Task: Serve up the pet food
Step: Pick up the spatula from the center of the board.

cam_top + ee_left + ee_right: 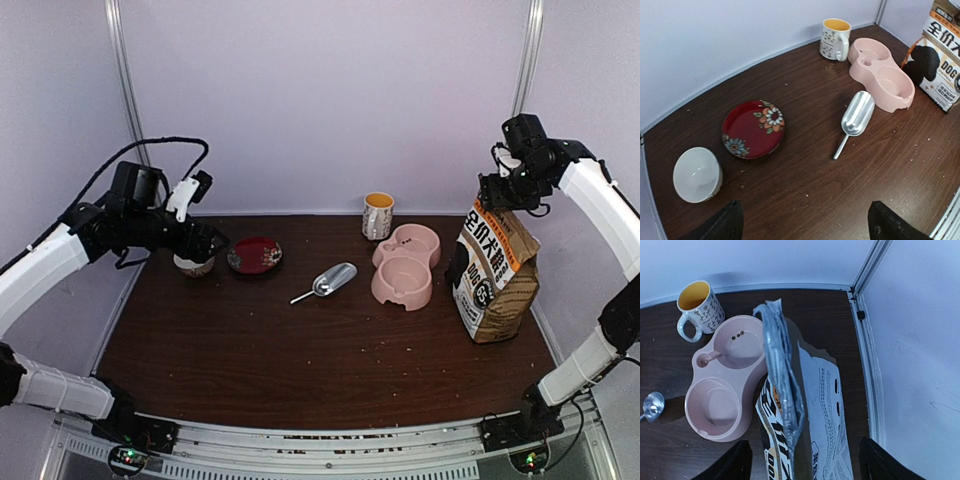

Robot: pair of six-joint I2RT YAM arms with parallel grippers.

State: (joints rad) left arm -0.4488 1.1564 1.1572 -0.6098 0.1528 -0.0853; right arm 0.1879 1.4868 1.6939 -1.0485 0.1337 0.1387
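Observation:
My left gripper next moves past the saucer, down onto the scoop's handle (307, 295) (842, 144), which points toward it from below, to its right in the top view.
The tall tan pet food bag (495, 280) stands upright at the table's right side, its silver-lined top (782, 385) pinched nearly flat. My right gripper (805, 462) hangs over that top, open, one finger on each side and neither touching it. A few brown pet food pellets (738, 333) lie in the far well of the pink double bowl (690, 407). My left gripper (805, 227) is open and empty at the far left, above a white bowl (697, 174). A metal scoop (857, 114) lies empty in the middle of the table.
A red flowered saucer (754, 128) sits beside the white bowl. A patterned mug with a yellow inside (378, 215) stands at the back near the pink double bowl (395, 297). Crumbs dot the dark wood table (300, 360). Walls close in behind and on both sides.

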